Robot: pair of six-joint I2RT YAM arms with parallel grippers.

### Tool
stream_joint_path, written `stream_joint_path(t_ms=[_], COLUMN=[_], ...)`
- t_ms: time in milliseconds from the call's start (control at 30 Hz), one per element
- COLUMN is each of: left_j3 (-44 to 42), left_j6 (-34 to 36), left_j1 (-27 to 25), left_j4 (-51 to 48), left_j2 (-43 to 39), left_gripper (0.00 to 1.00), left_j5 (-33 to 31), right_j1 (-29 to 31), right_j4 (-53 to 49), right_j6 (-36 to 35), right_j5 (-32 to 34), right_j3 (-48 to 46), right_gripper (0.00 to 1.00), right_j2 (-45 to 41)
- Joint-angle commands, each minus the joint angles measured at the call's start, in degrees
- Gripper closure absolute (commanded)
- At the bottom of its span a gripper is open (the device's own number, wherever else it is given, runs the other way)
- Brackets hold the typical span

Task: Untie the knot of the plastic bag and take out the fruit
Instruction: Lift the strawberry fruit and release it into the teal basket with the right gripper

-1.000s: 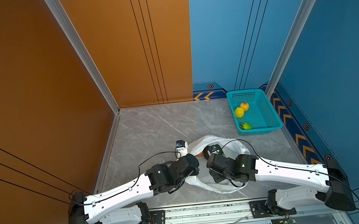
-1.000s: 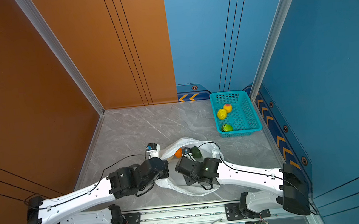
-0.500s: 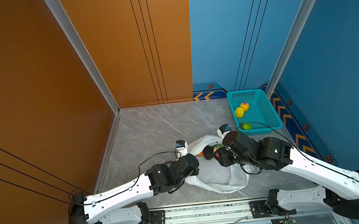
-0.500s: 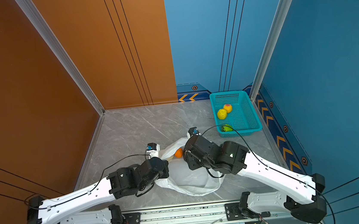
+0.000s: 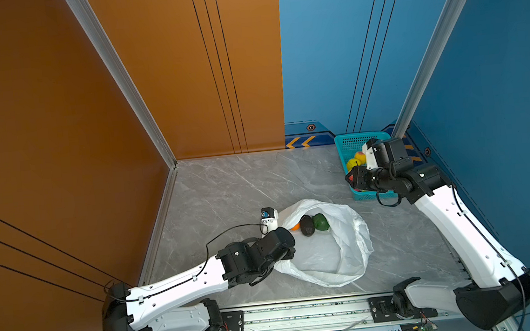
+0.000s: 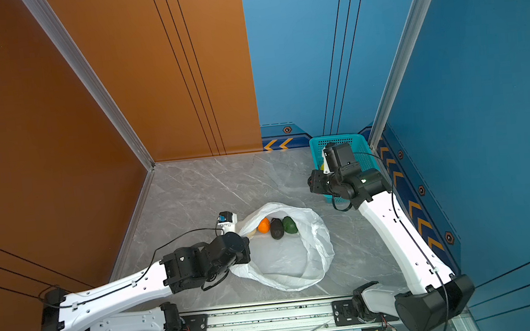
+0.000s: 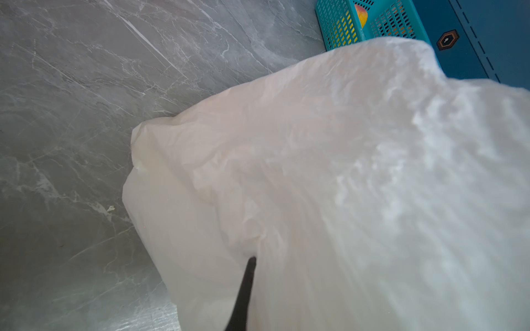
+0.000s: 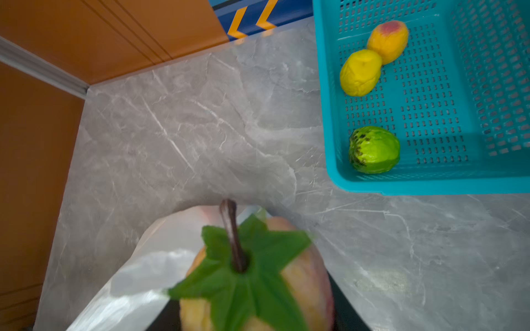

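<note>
Next I should move the red-pink fruit point(image 8: 301, 275) in my right gripper outward and down over the bare bottom of the basket next to the yellow fruit, where it is empty, and let it go.
The plastic bag point(image 5: 332, 256) lies open on the table; its knot does not show. An orange fruit point(image 6: 263, 225), a black one point(image 6: 276, 229) and a dark green one point(image 6: 290, 225) lie inside its far edge. My left gripper point(image 7: 249, 265) is shut on the bag's near-left rim, one black finger point(image 7: 245, 292) showing against the plastic. My right gripper point(image 5: 353, 179) hangs just left of the teal basket's point(image 5: 351, 141) near corner. It is shut on a red-pink fruit point(image 8: 301, 275) with a green leaf and brown stem.
The basket point(image 8: 325, 109) stands at the back right against the blue wall. It holds a yellow fruit point(image 8: 360, 73), a peach-coloured one point(image 8: 388, 41) and a bright green one point(image 8: 374, 150). Orange wall on the left, rail along the front.
My right arm has lifted out of the bag and swung back-right to the basket's corner, carrying the red-pink fruit. The left arm and the bag have stayed put.
</note>
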Motion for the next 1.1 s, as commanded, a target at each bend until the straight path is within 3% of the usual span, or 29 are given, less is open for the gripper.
stream_joint_path(t_ms=[0,200,433,767,1067], left_j3=[1.28,1.37,0.97,1.05,1.12], left_j6=[1.3,1.28,1.08,1.26,1.56], left_j1=[0.43,0.43,0.48,0.66,0.78], left_j4=[0.32,0.32,0.23,0.14,0.13], left_j2=[0.23,0.3,-0.53,-0.81,-0.86], left_gripper=[1.0,1.0,1.0,1.0,1.0], left_j5=[-0.8,-0.74,-1.32,-1.15,-1.05], right_j1=[-5.02,-11.4,-14.13,-14.89,-13.87], right_j4=[6.9,13.4,16.58,15.85,11.42], right_j6=[-3.6,-5.15,-7.0,-6.13,-5.5], right_j5=[-2.72,-0.57,1.46,2.62,0.03], right_j3=[-1.69,-0.03,2.02,2.89,2.43], right_gripper=[0.71,0.71,0.68,0.32,0.27], right_j2=[5.02,17.35,27.4,28.24,21.47])
